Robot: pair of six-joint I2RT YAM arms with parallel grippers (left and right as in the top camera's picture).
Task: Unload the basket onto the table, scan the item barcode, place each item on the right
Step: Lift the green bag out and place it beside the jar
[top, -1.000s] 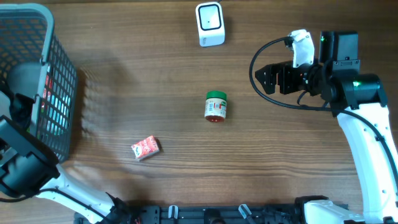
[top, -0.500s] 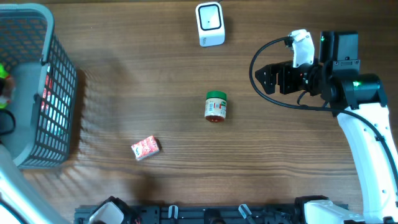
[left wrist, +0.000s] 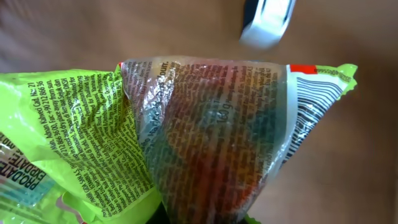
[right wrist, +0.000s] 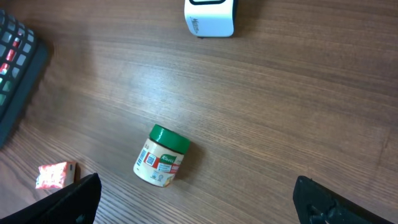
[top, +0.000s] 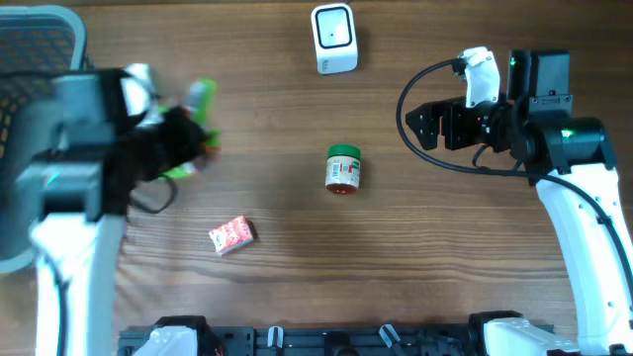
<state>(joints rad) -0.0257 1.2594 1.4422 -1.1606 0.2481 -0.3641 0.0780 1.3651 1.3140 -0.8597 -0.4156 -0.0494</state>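
My left gripper goes down and to the right in the overhead view next, to the bare wood by the jar, a clear space to release the bag (top: 202, 95).
My left gripper (top: 191, 139) hangs blurred over the left of the table, shut on a bright green snack bag (top: 202, 95). The bag (left wrist: 74, 130) fills the left wrist view, crumpled, with a clear window in its middle. Its barcode (left wrist: 311, 106) is on the right corner. My fingers are hidden under it. The white scanner (top: 333, 38) stands at the table's far edge, right of the bag, and its blurred shape (left wrist: 268, 21) shows above the bag. My right gripper (top: 419, 126) hovers open and empty at the right, with the fingertips (right wrist: 79, 198) wide apart.
A grey mesh basket (top: 45, 14) sits at the far left, partly behind the left arm. A green-lidded jar (top: 343, 168) lies on its side mid-table, also below the right gripper (right wrist: 205, 205). A small red packet (top: 231, 235) lies near the front.
The left arm has swung out of the basket and to the right over the table, carrying the green bag. The right arm, jar and packet have not moved.
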